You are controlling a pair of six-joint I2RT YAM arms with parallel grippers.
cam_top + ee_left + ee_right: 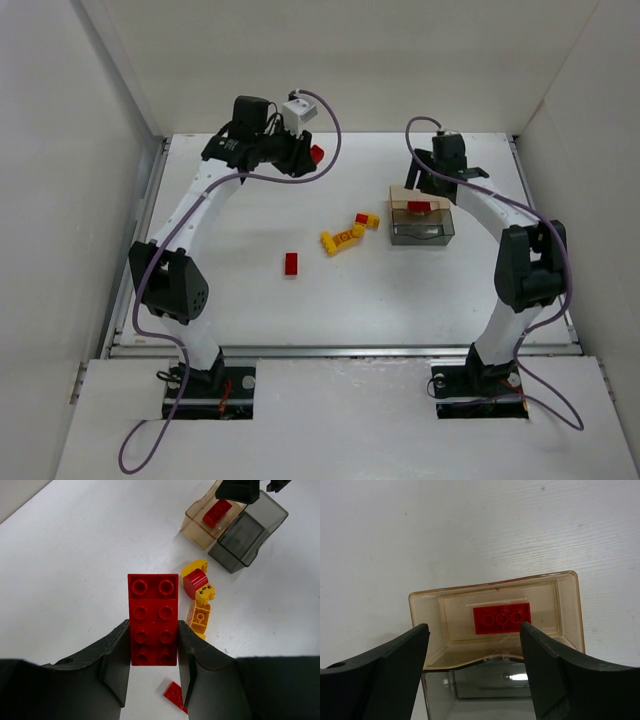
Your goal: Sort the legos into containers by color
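My left gripper carries the red brick to the right in the top view and lowers it over the tan tray point(418, 202) point(213, 516) next. That tray already holds a red brick.
My left gripper point(312, 158) is raised at the back left and shut on a red 2x4 brick point(153, 619), which also shows in the top view point(317, 154). My right gripper point(474, 650) is open and empty above the tan tray point(420, 615), which holds one red brick point(501, 618). The clear grey tray point(425, 232) adjoins it on the near side. A cluster of yellow bricks point(343, 238) with a small red piece point(361, 218) lies mid-table. A flat red brick point(291, 263) lies nearer the front and shows under my left fingers point(176, 695).
White walls close in the table point(240, 290) on three sides. A metal rail point(340, 350) runs along the near edge by the arm bases.
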